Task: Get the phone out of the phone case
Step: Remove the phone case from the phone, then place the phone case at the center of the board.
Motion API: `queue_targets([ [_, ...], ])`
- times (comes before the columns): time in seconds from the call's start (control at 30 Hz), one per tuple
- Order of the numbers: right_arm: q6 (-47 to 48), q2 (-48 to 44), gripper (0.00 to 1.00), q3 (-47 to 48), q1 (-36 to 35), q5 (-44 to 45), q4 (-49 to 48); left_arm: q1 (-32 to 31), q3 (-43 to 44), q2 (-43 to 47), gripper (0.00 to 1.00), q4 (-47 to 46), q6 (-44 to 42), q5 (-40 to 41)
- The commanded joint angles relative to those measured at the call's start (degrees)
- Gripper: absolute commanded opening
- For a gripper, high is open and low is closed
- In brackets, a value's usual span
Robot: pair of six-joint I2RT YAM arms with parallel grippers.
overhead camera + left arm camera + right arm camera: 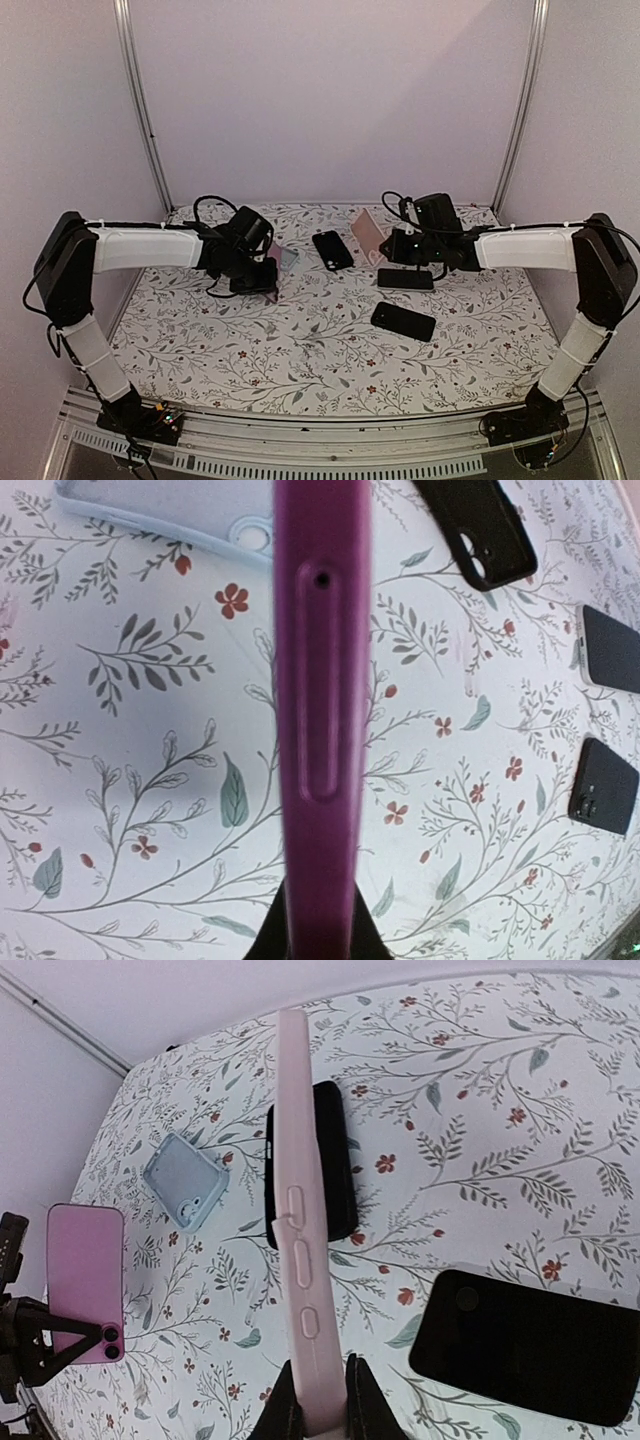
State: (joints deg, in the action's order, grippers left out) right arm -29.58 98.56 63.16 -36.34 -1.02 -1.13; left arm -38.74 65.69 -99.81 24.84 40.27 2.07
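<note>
My left gripper swings back and down to release next. This is because bare tabletop before the nearest black phone lies below, to the gripper's right in the top view.
My left gripper (256,280) (320,942) is shut on a magenta phone-shaped item (320,680) and holds it edge-on above the table; a pinhole and a long slot show on its side. In the right wrist view its pink back (85,1278) shows two camera lenses. My right gripper (393,246) (320,1402) is shut on a pale pink phone case (300,1230) (367,232), also edge-on, with three button bumps showing. I cannot tell whether a phone sits inside either one.
A light blue empty case (286,257) (180,515) (185,1182) lies near the left gripper. A black phone or case (332,250) (335,1160) (490,530) lies at centre back. Two more black phones (405,279) (403,321) (525,1345) lie under and in front of the right gripper.
</note>
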Motion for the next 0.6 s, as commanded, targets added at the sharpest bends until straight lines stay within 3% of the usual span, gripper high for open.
queue_targets([
  [0.0, -4.87, -5.01, 0.0, -6.56, 6.97, -11.22, -2.74, 0.42, -0.21, 2.81, 0.0, 3.47, -3.68, 6.27],
  [0.3, -7.8, -11.78, 0.0, -17.67, 19.22, -20.37, -7.18, 0.0, -0.82, 3.07, 0.0, 8.01, -6.16, 11.62],
  [0.57, -9.63, -9.5, 0.0, -16.92, 19.64, -28.19, -10.96, -2.56, 0.48, 0.95, 0.0, 9.68, -6.55, 12.64],
])
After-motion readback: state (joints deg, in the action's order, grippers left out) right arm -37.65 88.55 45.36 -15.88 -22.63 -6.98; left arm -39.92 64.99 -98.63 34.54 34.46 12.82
